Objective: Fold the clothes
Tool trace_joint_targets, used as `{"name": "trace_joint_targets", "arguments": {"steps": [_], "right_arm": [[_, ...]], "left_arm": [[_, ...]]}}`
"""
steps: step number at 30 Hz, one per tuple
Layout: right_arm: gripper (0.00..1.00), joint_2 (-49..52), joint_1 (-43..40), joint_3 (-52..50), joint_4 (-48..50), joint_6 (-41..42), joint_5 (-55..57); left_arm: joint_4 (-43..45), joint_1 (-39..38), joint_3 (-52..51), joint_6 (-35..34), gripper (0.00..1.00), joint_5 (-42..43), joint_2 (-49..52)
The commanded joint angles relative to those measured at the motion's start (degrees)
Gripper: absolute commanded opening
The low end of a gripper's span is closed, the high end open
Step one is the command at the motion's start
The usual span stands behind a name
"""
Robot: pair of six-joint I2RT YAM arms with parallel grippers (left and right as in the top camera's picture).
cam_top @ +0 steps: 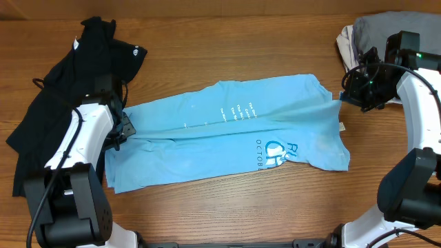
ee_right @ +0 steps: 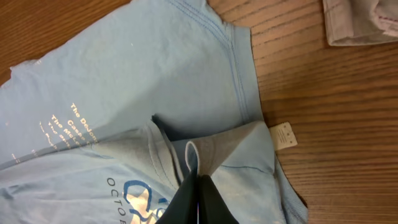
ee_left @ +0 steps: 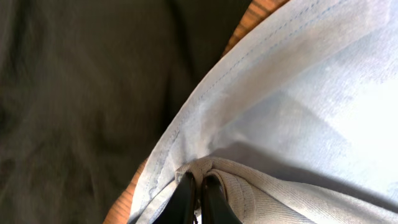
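My right gripper should next move back and down toward the shirt's near corner (cam_top: 335, 161) (ee_right: 292, 209) on the tag side and let go of the shirt's edge, because the held fold of the shirt is standing up.
The light blue T-shirt (cam_top: 227, 134) with white lettering lies stretched across the middle of the table, partly folded lengthwise. My left gripper (cam_top: 122, 129) is shut on the shirt's left end; the left wrist view shows the jaws (ee_left: 198, 186) pinching a bunched fold of blue fabric (ee_left: 298, 112). My right gripper (cam_top: 342, 96) is shut on the shirt's right edge; the right wrist view shows the jaws (ee_right: 196, 180) holding a raised fold of the shirt (ee_right: 143, 74). The black T-shirt (cam_top: 69, 96) with a small white logo lies crumpled at the far left, also in the left wrist view (ee_left: 81, 93).
A pile of grey and pale folded clothing (cam_top: 372, 34) sits at the back right corner, its edge in the right wrist view (ee_right: 360, 22). A white tag (ee_right: 285, 135) hangs at the blue shirt's edge. Bare wood (cam_top: 227, 207) lies in front of the shirt.
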Motion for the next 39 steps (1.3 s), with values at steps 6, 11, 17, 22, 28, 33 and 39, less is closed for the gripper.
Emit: {"name": "trace_joint_targets", "arguments": {"steps": [6, 11, 17, 22, 28, 33, 39], "right_arm": [[0.04, -0.04, 0.11, -0.87, -4.09, -0.20, 3.10], [0.04, -0.04, -0.48, -5.40, -5.27, -0.17, 4.55], [0.04, -0.04, -4.35, -10.82, -3.78, 3.06, 6.21], [0.04, -0.04, -8.63, -10.86, -5.01, 4.00, 7.23], [0.04, -0.04, -10.73, -10.86, -5.95, 4.37, 6.99], [0.16, -0.04, -10.56, -10.86, -5.99, 4.35, 6.99], [0.35, -0.04, -10.56, -10.86, -6.16, 4.35, 6.99]], "left_arm": [[-4.61, 0.31, -0.61, -0.13, 0.04, -2.80, 0.50], [-5.05, 0.39, -4.28, -0.13, 0.04, -4.59, 0.50], [-1.66, 0.81, -10.32, -0.42, 0.04, -4.50, 0.50], [0.66, 1.11, -13.42, -0.39, 0.04, -4.59, 0.50], [1.90, 1.11, -14.05, -0.39, 0.04, -4.57, 0.50], [2.27, 1.11, -14.05, -0.37, 0.08, -4.57, 0.50], [2.27, 1.11, -14.05, -0.37, 0.34, -4.57, 0.50]]}}
